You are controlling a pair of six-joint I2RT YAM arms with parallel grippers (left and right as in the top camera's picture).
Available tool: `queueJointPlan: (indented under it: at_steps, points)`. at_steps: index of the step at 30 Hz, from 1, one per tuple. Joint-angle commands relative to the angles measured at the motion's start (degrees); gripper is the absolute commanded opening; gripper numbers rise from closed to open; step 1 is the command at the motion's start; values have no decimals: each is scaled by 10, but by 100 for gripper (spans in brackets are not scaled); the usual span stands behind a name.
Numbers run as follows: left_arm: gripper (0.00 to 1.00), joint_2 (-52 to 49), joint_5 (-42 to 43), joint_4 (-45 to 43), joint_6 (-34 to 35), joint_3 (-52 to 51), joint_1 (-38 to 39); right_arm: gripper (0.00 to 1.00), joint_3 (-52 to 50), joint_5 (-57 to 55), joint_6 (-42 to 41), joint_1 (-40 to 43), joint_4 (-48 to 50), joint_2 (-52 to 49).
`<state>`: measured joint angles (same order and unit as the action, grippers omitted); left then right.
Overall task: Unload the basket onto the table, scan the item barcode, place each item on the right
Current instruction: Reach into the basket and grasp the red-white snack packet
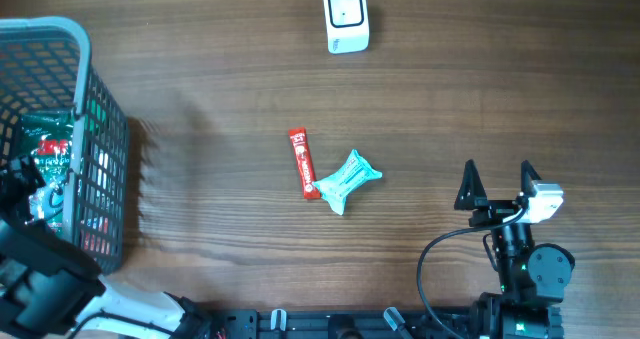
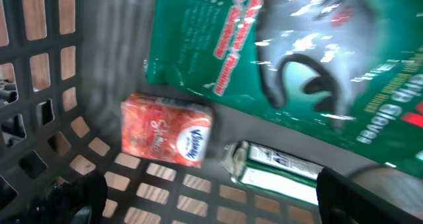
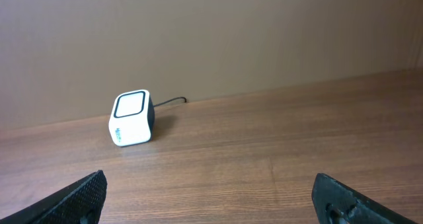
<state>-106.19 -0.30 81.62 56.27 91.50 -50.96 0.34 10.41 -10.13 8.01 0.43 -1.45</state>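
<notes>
The red tissue pack is below my left gripper, and the green-and-white box (image 2: 281, 171) is close. I need to lower my left gripper's narrowing fingers onto the pack's lower edge (image 2: 160, 154) next.
My left gripper (image 2: 211, 201) is down inside the grey mesh basket (image 1: 100, 129), open, with its dark fingers (image 2: 79, 197) wide apart over the basket floor. Just ahead of it lie a red tissue pack (image 2: 165, 130) and a green-and-white box (image 2: 281, 171), the box close to the right finger. A large green glove packet (image 2: 297, 59) lies behind them. The white barcode scanner (image 1: 347, 17) stands at the table's far edge and also shows as the scanner (image 3: 132, 118) in the right wrist view. My right gripper (image 1: 497, 174) rests open at the front right, holding nothing.
A red snack bar (image 1: 302, 163) and a teal wrapped packet (image 1: 350, 179) lie side by side mid-table. The basket's walls (image 2: 39, 65) enclose the left gripper closely. The scanner's cable (image 3: 168, 102) runs off behind it.
</notes>
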Motion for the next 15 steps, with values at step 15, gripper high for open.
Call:
queueJointPlan:
  at_steps: [15]
  points:
    - [58,-25,-39,-146,-5,-184,41,100,0,-3,10,-3,3,1]
